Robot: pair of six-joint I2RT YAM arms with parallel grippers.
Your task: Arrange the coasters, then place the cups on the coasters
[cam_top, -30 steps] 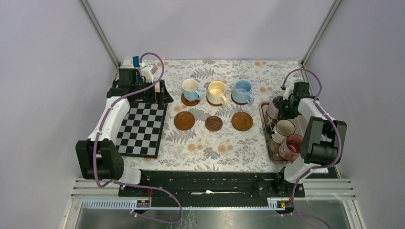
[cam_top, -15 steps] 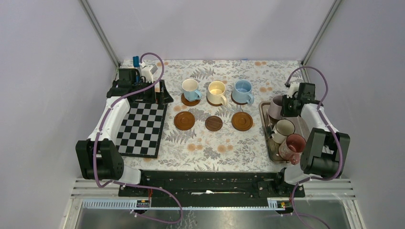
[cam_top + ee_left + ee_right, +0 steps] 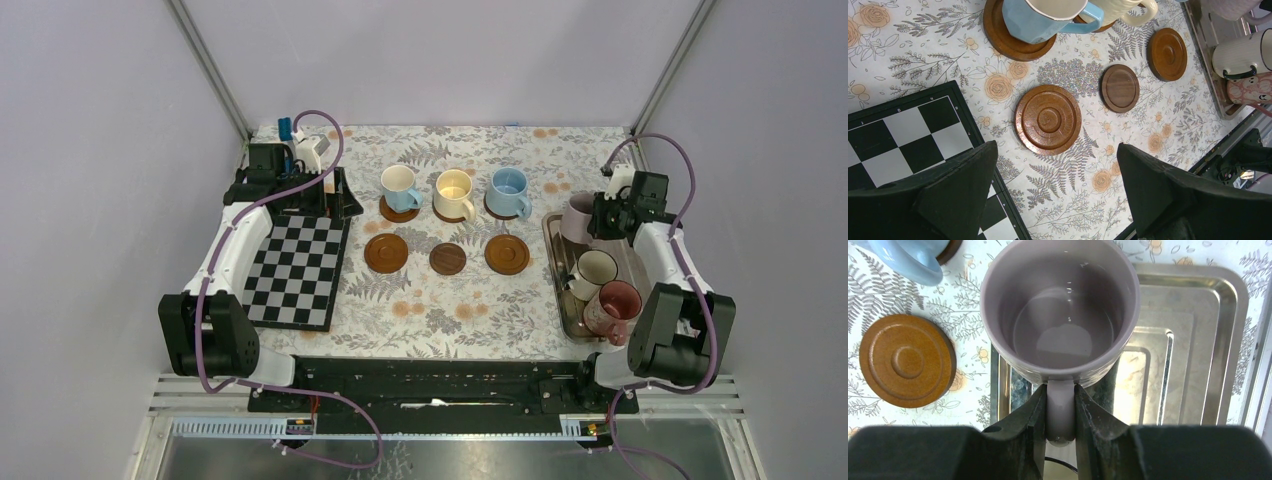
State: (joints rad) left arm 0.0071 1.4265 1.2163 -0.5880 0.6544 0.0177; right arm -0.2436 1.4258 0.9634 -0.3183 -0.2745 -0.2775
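The bare coaster by the tray is below my right gripper, to its left in the top view. My right gripper needs to bring the lilac-grey cup over it next, lower the cup and release it.
Three cups, a blue one [image 3: 400,187], a yellow-cream one [image 3: 454,190] and a light blue one [image 3: 509,189], stand on the back row of coasters. Three bare coasters [image 3: 385,252] [image 3: 447,258] [image 3: 507,254] lie in front of them. My right gripper [image 3: 1060,396] is shut on the handle of the lilac-grey cup [image 3: 1060,310], held upright over the back end of the metal tray [image 3: 1198,315]. A white-cream cup [image 3: 594,270] and a pinkish red cup [image 3: 612,305] rest in the tray. My left gripper [image 3: 1055,147] hangs open above the cloth near the left bare coaster [image 3: 1048,119].
The chequered board [image 3: 295,270] lies left of the coasters, under my left arm. The tray [image 3: 553,228] runs along the right side of the floral cloth. Frame posts and grey walls close in the back corners.
My right wrist has risen, carrying the lilac-grey cup with it, and its elbow has swung nearer. The left arm has stayed still.
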